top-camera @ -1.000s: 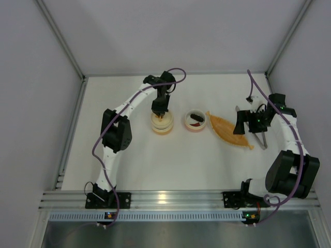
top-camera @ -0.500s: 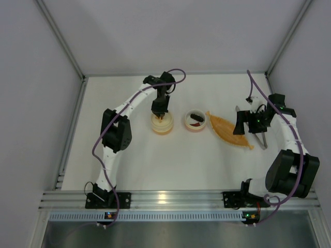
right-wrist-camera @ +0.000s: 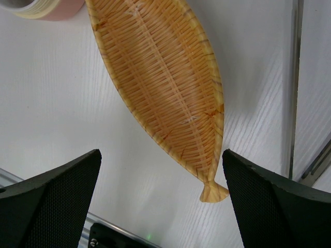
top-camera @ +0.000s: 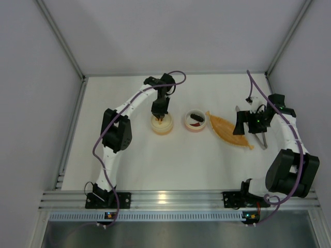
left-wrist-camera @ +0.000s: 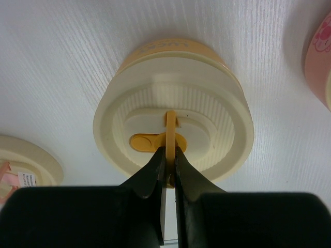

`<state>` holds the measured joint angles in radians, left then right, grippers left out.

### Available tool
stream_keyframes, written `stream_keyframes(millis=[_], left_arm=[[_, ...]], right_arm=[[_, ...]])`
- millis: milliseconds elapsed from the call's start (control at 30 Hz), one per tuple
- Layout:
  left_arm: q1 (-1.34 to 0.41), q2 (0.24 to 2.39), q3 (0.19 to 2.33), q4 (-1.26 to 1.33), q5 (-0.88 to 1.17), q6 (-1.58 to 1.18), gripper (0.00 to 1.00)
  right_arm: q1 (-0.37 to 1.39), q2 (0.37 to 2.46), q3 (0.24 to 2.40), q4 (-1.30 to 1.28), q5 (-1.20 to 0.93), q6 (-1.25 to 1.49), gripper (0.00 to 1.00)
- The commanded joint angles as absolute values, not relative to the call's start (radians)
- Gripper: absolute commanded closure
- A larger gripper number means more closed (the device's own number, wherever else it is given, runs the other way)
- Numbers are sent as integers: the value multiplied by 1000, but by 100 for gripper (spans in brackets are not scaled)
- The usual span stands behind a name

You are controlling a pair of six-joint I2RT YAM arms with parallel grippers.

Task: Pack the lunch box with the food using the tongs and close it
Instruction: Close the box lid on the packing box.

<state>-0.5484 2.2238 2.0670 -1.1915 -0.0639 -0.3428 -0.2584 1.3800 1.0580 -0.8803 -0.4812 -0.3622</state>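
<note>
The cream lid already sits on the tub, so my left gripper will next turn the lid's upright yellow tab (left-wrist-camera: 171, 126) clockwise in the top view and let go of it.
The lunch box (top-camera: 162, 125) is a round yellow tub with a cream lid (left-wrist-camera: 207, 108) sitting on it. My left gripper (left-wrist-camera: 170, 157) hangs straight over it, shut on the lid's upright yellow tab (left-wrist-camera: 171, 126). To its right, a pink bowl (top-camera: 196, 125) holds food (top-camera: 195, 117): dark brown pieces and a red bit. The grey tongs (top-camera: 261, 141) lie on the table at the right, just beyond my right gripper (right-wrist-camera: 160, 155). That gripper stands wide open with nothing in it, above the tail end of the woven boat-shaped tray (right-wrist-camera: 160, 77).
A second cream lid (left-wrist-camera: 23, 157) lies flat on the table near the lunch box. The pink bowl's rim (left-wrist-camera: 320, 51) shows at the right edge of the left wrist view. White walls enclose the table on three sides, and an aluminium rail (top-camera: 176, 199) runs along the near edge.
</note>
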Motion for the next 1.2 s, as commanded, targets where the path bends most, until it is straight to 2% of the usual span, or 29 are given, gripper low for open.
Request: stream_keyframes(millis=[0, 1167], left_arm=[[-545, 2207, 2083, -1207, -72, -334, 100], [-557, 2232, 2120, -1212, -81, -331, 100]], right_arm=[[-270, 1379, 1054, -833, -511, -353, 1], [-270, 1385, 1042, -824, -515, -351, 1]])
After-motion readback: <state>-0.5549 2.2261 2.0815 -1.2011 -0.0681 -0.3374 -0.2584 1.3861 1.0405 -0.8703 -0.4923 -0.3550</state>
